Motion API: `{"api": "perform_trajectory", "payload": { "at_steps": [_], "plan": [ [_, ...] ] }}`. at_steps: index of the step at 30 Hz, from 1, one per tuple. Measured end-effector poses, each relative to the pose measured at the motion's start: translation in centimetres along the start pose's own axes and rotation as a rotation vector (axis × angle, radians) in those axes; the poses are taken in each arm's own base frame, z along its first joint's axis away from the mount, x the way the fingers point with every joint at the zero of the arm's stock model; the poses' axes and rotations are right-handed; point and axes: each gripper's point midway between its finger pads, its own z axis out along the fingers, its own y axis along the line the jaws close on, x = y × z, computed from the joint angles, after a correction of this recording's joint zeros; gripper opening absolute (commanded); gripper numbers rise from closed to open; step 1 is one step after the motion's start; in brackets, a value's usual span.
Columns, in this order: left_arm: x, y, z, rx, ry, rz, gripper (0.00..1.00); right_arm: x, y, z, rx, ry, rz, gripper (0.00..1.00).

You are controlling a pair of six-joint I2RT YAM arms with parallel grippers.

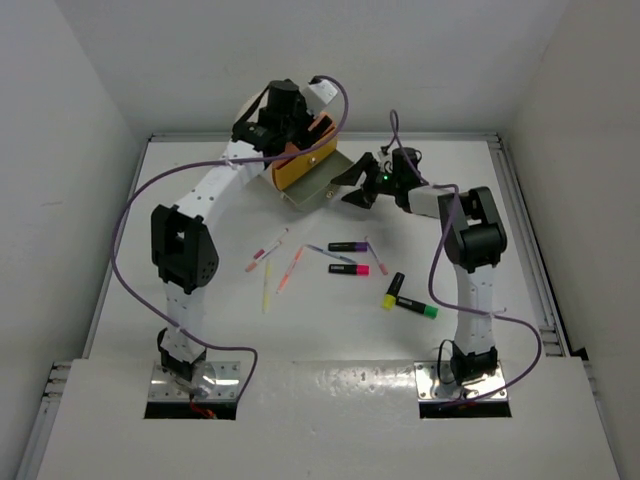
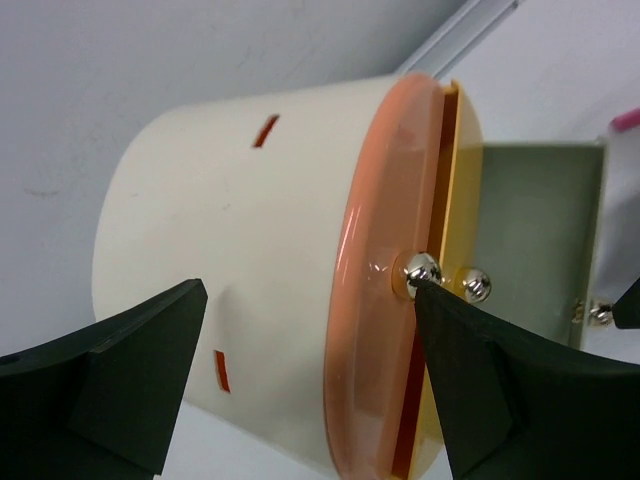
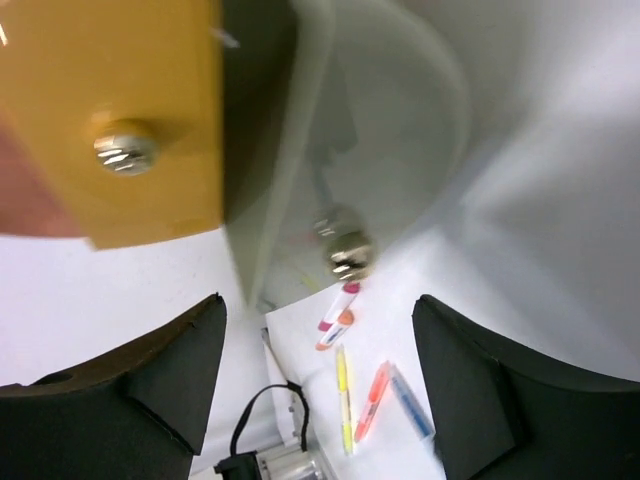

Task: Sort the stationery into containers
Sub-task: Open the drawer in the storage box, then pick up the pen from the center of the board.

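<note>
The grey drawer is open, so my right gripper will move off its knob, toward the right in the top view and down to the tabletop.
The cream-white round cabinet (image 1: 262, 108) stands at the back centre, also in the left wrist view (image 2: 220, 250). Its pink-peach drawer (image 2: 375, 250) is shut, the yellow-orange drawer (image 1: 300, 165) is slightly out, and a grey-green drawer (image 1: 318, 182) is pulled far out. My left gripper (image 2: 308, 290) is open at the cabinet's front, one fingertip (image 2: 425, 295) touching the pink drawer's knob (image 2: 420, 268). My right gripper (image 1: 358, 188) is open and empty beside the grey drawer, whose knob (image 3: 345, 255) sits between its fingers. Highlighters with purple (image 1: 347, 245), pink (image 1: 348, 268), yellow (image 1: 393, 291) and green (image 1: 416, 308) caps lie on the table with several pens (image 1: 266, 287).
The pens lie left of and among the highlighters, mid-table; some show in the right wrist view (image 3: 343, 395). Purple cables (image 1: 130, 230) loop off both arms. Raised rails (image 1: 525, 240) run along the table's right and back edges, with white walls all round.
</note>
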Motion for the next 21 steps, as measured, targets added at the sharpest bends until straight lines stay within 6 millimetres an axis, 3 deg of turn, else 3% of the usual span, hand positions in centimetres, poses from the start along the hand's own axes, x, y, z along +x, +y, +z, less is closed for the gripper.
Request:
{"api": "perform_trajectory", "payload": {
  "at_steps": [7,12,16,19,21],
  "plan": [
    [-5.0,2.4,-4.0,-0.041,-0.167,-0.088,0.91,-1.5,4.2,-3.5,-0.035,-0.055,-0.119,0.7],
    [-8.8,3.1,-8.2,0.068,-0.299,-0.111,0.82,-1.5,4.7,-6.3,0.018,-0.066,-0.206,0.56],
    [-9.6,0.2,-11.5,0.253,-0.317,-0.08,0.63,-2.2,4.3,-9.2,0.113,-0.1,-0.313,0.47],
    [-8.8,-4.9,-13.5,0.439,-0.292,-0.055,0.55,-4.4,3.6,-13.0,0.223,-0.175,-0.434,0.45],
    [-6.8,-9.3,-14.4,0.581,-0.237,-0.051,0.53,-6.3,2.9,-16.1,0.305,-0.236,-0.518,0.44]
  ]
}}
